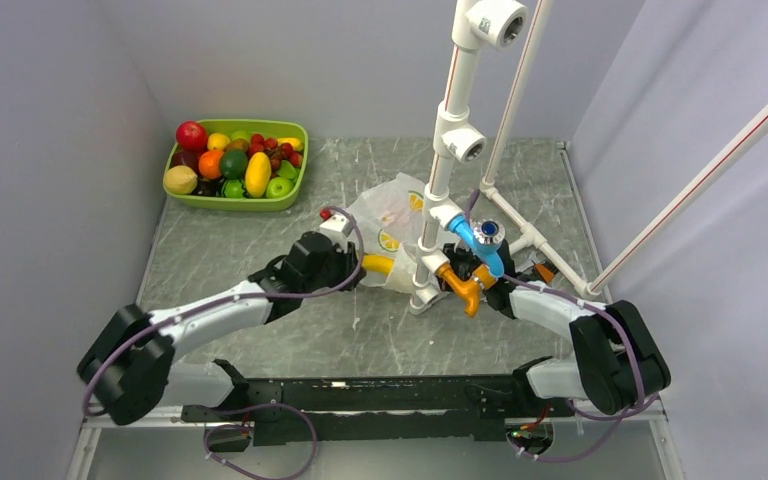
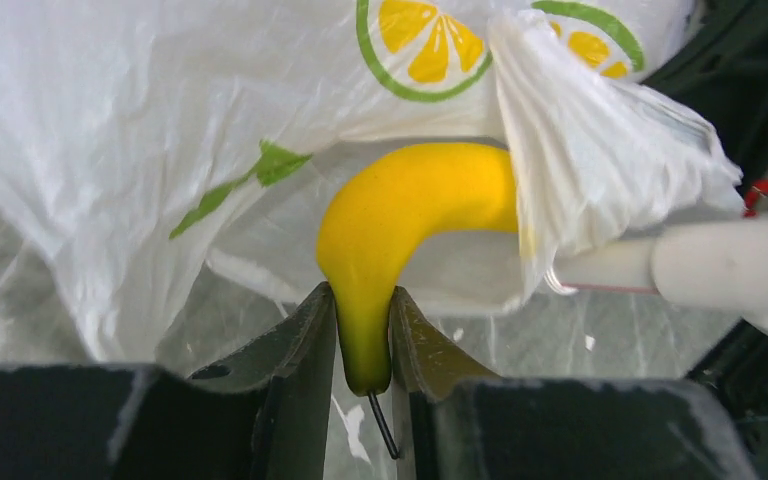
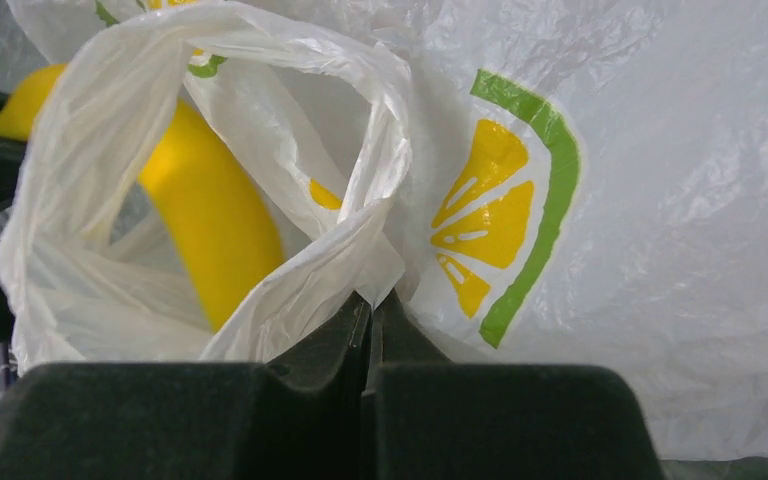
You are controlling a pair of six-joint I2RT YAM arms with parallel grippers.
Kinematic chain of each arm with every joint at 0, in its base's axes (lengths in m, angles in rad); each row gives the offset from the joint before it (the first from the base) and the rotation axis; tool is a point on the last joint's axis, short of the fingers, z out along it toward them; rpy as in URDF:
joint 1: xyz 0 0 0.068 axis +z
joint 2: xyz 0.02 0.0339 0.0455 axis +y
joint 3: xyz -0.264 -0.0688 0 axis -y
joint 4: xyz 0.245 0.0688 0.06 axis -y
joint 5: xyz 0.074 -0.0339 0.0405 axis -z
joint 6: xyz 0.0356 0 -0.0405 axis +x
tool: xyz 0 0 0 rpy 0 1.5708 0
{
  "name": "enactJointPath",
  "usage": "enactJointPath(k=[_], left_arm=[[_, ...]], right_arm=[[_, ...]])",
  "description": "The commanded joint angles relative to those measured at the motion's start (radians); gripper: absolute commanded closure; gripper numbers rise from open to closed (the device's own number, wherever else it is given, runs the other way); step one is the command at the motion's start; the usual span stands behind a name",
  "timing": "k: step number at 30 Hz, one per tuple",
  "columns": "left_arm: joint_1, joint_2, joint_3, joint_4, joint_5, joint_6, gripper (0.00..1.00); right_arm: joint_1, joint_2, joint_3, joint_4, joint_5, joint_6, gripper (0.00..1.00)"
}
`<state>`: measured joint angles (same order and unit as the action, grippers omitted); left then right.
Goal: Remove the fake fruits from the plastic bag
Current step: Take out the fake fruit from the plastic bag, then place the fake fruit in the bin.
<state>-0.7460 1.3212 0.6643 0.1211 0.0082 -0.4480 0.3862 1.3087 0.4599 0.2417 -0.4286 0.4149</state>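
The banana comes out and goes over the green tray next, since the tray lies outward of my left gripper and to its left in the top view.
The plastic bag [image 1: 392, 210] lies mid-table, white with lemon-slice prints. A yellow banana [image 2: 410, 210], one of the fake fruits, sticks out of its mouth toward the left. My left gripper [image 2: 363, 300] is shut on the banana's narrow stem end, both fingers pressed against it. In the top view that gripper [image 1: 355, 262] sits just left of the bag. My right gripper [image 3: 372, 300] is shut on a bunched fold of the bag [image 3: 660, 200] at its loop handle, with the banana [image 3: 210, 230] visible through the loop. The other fake fruits are in the green tray.
A lime-green tray [image 1: 290, 130] full of mixed fruit stands at the back left. A white pipe stand [image 1: 440, 170] with blue and orange fittings [image 1: 465, 285] rises right beside the bag, hiding my right gripper from above. Grey walls close in on three sides.
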Motion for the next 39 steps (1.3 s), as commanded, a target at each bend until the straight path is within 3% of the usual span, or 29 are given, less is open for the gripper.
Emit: enactJointPath(k=[1, 6, 13, 17, 21, 24, 27, 30, 33, 36, 39], left_arm=[[-0.003, -0.154, -0.066, -0.11, 0.036, -0.06, 0.97], [-0.003, -0.386, -0.089, -0.385, -0.034, -0.071, 1.0], [-0.003, -0.718, 0.035, -0.855, -0.366, -0.138, 1.0], [-0.002, -0.785, 0.145, -1.041, -0.549, -0.19, 1.0], [0.0, -0.754, 0.26, -1.179, -0.699, -0.23, 1.0], [0.027, -0.677, 0.311, -1.188, -0.745, -0.196, 1.0], [0.124, -0.591, 0.338, -1.119, -0.761, -0.132, 1.0], [0.315, -0.531, 0.322, -0.895, -0.613, 0.011, 1.0], [0.517, -0.438, 0.323, -0.716, -0.448, 0.019, 1.0], [0.631, -0.3, 0.355, -0.567, -0.367, -0.028, 1.0], [0.675, -0.135, 0.454, -0.449, -0.381, -0.039, 1.0]], right_arm=[[0.003, -0.063, -0.021, 0.055, 0.012, -0.008, 1.0], [0.002, -0.123, -0.042, 0.035, 0.062, -0.015, 1.0], [0.002, -0.116, -0.047, 0.05, 0.054, -0.003, 1.0], [0.003, -0.093, -0.045, 0.065, 0.035, 0.005, 1.0], [0.002, -0.088, -0.043, 0.065, 0.03, 0.006, 1.0], [0.003, -0.092, -0.046, 0.061, 0.041, 0.003, 1.0], [0.002, -0.09, -0.043, 0.065, 0.038, 0.004, 1.0], [0.003, -0.083, -0.04, 0.066, 0.023, 0.007, 1.0], [0.002, -0.096, -0.043, 0.066, 0.027, 0.005, 1.0], [0.003, -0.111, -0.048, 0.058, 0.038, 0.001, 1.0], [0.003, -0.104, -0.044, 0.062, 0.035, 0.0, 1.0]])
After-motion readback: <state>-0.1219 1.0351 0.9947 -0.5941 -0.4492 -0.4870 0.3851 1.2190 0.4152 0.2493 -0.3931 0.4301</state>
